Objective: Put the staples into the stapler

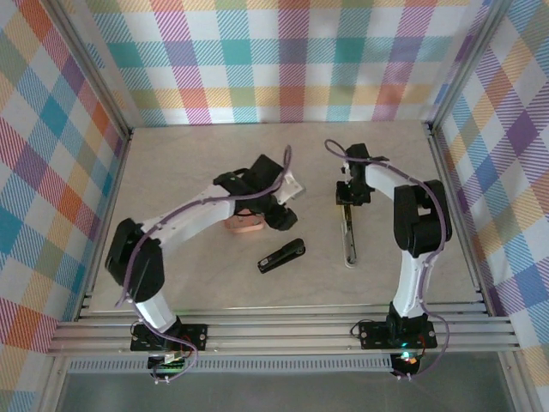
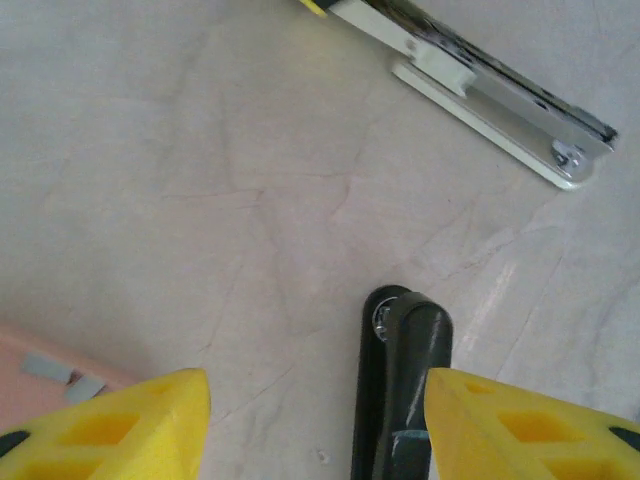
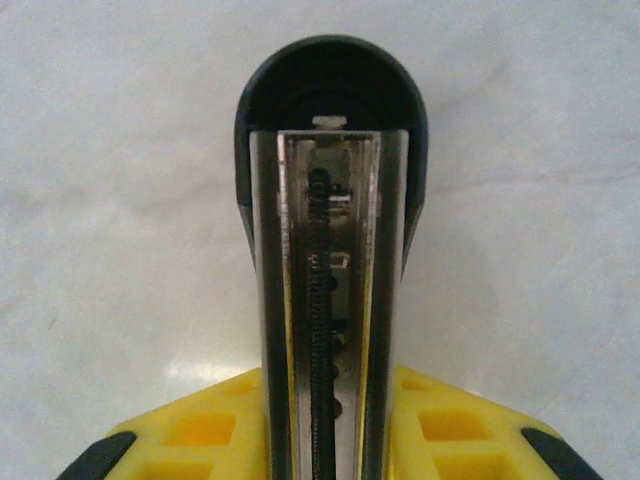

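The left gripper should back off empty toward its own base next, since the opened stapler's black end still lies across the table from it, past the right gripper's shut fingers, and the right gripper needs to bring it over.
The stapler [image 1: 347, 236] lies opened out flat on the table right of centre, its white base pointing toward the near edge. My right gripper [image 1: 346, 199] is shut on its far half. In the right wrist view the yellow fingers [image 3: 450, 430] press both sides of the open metal magazine [image 3: 330, 300], where a black spring shows. Grey staples [image 2: 55, 372] lie in a salmon tray [image 1: 243, 226]. My left gripper [image 2: 315, 385] is open and holds nothing. It hovers between the tray and a closed black stapler [image 2: 400, 390], whose end sits close to the right finger.
The closed black stapler [image 1: 281, 255] lies at an angle in the middle of the table, near the tray. The opened stapler [image 2: 500, 95] also appears at the top right of the left wrist view. Plaid walls enclose the table on three sides.
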`<act>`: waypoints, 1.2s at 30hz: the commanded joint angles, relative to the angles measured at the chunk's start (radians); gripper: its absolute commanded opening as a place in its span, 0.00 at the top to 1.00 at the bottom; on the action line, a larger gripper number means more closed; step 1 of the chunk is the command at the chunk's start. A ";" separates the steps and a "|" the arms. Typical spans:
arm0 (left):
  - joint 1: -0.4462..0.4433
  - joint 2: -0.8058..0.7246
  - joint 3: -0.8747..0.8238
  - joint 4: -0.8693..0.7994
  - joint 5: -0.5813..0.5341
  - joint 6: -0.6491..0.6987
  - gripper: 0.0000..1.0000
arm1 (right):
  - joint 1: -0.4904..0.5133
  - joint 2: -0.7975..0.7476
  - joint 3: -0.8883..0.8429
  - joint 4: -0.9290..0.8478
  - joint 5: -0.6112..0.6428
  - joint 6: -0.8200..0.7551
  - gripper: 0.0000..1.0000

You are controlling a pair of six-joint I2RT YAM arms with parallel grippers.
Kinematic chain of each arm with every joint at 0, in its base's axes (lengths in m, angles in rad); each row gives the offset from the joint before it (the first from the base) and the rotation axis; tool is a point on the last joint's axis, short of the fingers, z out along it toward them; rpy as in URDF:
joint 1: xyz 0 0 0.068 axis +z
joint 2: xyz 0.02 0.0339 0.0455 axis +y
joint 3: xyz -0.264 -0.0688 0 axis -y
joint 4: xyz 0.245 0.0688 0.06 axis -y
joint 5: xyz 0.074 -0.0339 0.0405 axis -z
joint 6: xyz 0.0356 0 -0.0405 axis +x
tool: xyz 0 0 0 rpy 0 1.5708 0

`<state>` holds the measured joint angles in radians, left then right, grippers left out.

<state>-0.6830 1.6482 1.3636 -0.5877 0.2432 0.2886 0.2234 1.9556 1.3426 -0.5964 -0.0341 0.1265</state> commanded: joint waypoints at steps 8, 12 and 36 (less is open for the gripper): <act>0.097 -0.221 -0.357 0.544 0.228 0.013 0.40 | 0.065 -0.392 -0.350 0.290 -0.430 -0.454 0.79; 0.097 -0.210 -0.392 0.624 0.362 0.084 0.40 | 0.101 -0.522 -0.473 0.368 -0.528 -0.615 0.78; 0.008 -0.061 -0.306 0.537 0.678 0.349 0.62 | 0.200 -0.729 -0.643 0.454 -0.739 -0.843 0.81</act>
<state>-0.6636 1.5665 1.0138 -0.0044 0.8616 0.5949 0.4187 1.2297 0.6994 -0.1986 -0.6998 -0.6968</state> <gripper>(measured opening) 0.420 0.211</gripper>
